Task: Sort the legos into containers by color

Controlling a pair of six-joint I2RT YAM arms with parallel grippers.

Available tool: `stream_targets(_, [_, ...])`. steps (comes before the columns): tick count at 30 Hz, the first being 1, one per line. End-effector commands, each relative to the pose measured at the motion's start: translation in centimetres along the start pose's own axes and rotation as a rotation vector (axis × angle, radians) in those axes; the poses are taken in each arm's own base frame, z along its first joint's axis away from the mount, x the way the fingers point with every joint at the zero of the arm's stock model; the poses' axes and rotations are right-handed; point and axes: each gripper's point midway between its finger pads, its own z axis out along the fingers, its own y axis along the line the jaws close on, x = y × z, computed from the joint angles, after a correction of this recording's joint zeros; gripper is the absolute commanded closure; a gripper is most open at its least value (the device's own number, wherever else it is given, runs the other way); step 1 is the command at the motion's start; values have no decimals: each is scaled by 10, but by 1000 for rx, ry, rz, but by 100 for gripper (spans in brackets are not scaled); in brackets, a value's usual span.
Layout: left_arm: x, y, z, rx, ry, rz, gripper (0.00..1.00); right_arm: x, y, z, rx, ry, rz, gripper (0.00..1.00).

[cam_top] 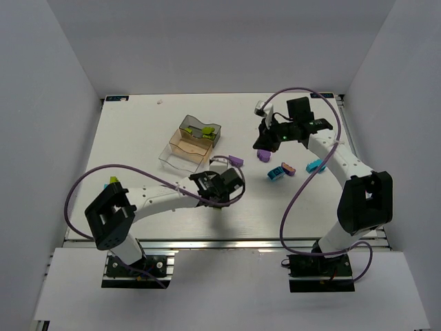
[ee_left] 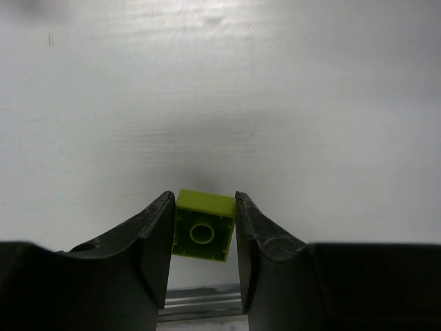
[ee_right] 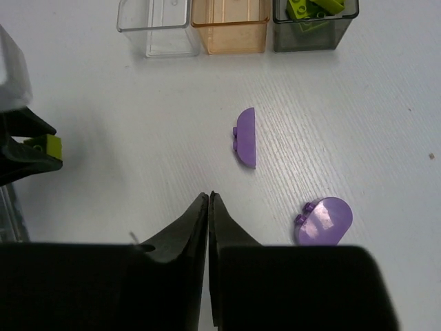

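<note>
My left gripper should lift and move outward over the smoky grey container (cam_top: 200, 129), as that container already holds lime legos like the one I grip.
My left gripper (ee_left: 203, 198) is shut on a lime green lego (ee_left: 202, 227), underside toward the camera, held just over the white table. In the top view this gripper (cam_top: 236, 181) is right of the containers. My right gripper (ee_right: 208, 196) is shut and empty, above bare table. Two purple half-round legos (ee_right: 246, 136) (ee_right: 324, 221) lie ahead of it and to its right. The clear container (ee_right: 155, 31), the orange container (ee_right: 231, 31) and the smoky grey container (ee_right: 315, 38) stand in a row; the grey one holds lime legos (ee_right: 306, 8).
In the top view two cyan legos (cam_top: 275, 173) (cam_top: 315, 165) and a purple one (cam_top: 289, 168) lie near the right arm. A lime lego (cam_top: 111, 183) lies at the far left. The containers (cam_top: 187, 146) stand diagonally at the table's middle back.
</note>
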Motion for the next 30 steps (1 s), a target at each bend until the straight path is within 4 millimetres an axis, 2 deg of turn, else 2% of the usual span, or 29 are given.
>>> stream_targets(1, [-72, -11, -36, 82, -144, -78, 81, -13, 7, -15, -13, -38, 6, 95])
stream_targets(3, [-103, -3, -38, 87, -182, -116, 81, -9, 6, -17, -12, -32, 15, 97])
stream_targets(5, [-133, -4, -45, 121, -218, -136, 82, -4, 8, -17, -22, -25, 24, 97])
stream_targets(6, [-154, 5, -43, 120, -245, -174, 82, -1, 9, -17, -24, -22, 26, 97])
stream_targets(7, [-173, 3, -50, 148, -273, -192, 82, -1, 10, -18, -25, -24, 25, 97])
stream_targets(9, [-200, 15, -41, 123, -305, -199, 82, 3, 14, -17, -33, -21, 28, 97])
stream_targets(10, [-219, 15, -46, 128, -338, -193, 82, 4, 15, -18, -34, -22, 28, 97])
stream_targets(11, [-230, 24, -32, 92, -335, -200, 83, 5, 16, -17, -36, -21, 28, 97])
stream_targets(13, [-249, 31, -24, 68, -352, -208, 83, 8, 17, -17, -39, -20, 31, 97])
stream_targets(14, [-271, 38, -25, 65, -386, -228, 83, 9, 18, -17, -41, -20, 31, 97])
stream_targets(15, [-273, 34, -11, 55, -372, -216, 83, 9, 19, -17, -45, -19, 34, 96])
stream_targets(16, [-282, 45, -3, 38, -374, -227, 83, 11, 20, -16, -50, -16, 40, 96])
stream_targets(17, [-301, 51, -4, 35, -400, -248, 83, 11, 20, -16, -53, -17, 38, 96])
stream_targets(18, [-307, 54, 1, 30, -401, -253, 83, 13, 21, -15, -56, -16, 39, 96])
stream_targets(19, [-307, 56, 18, 16, -381, -246, 83, 14, 22, -15, -60, -16, 40, 96])
stream_targets(20, [-315, 63, 24, 8, -385, -257, 83, 14, 22, -15, -60, -16, 40, 96])
stream_targets(21, [-326, 62, 24, 25, -401, -266, 83, 16, 22, -15, -62, -13, 43, 95])
stream_targets(22, [-326, 63, 39, 21, -382, -265, 83, 17, 23, -14, -66, -11, 42, 95])
stream_targets(23, [-332, 70, 45, 17, -382, -281, 83, 17, 23, -14, -68, -11, 43, 95])
stream_targets(24, [-343, 68, 43, 38, -395, -289, 82, 18, 24, -13, -72, -11, 46, 94])
stream_targets(25, [-341, 70, 58, 25, -374, -288, 82, 19, 24, -13, -74, -8, 48, 94])
stream_targets(27, [-353, 74, 62, 25, -381, -299, 82, 20, 24, -13, -77, -9, 48, 93])
stream_targets(30, [-352, 76, 84, 12, -353, -297, 81, 22, 25, -11, -84, -8, 52, 92])
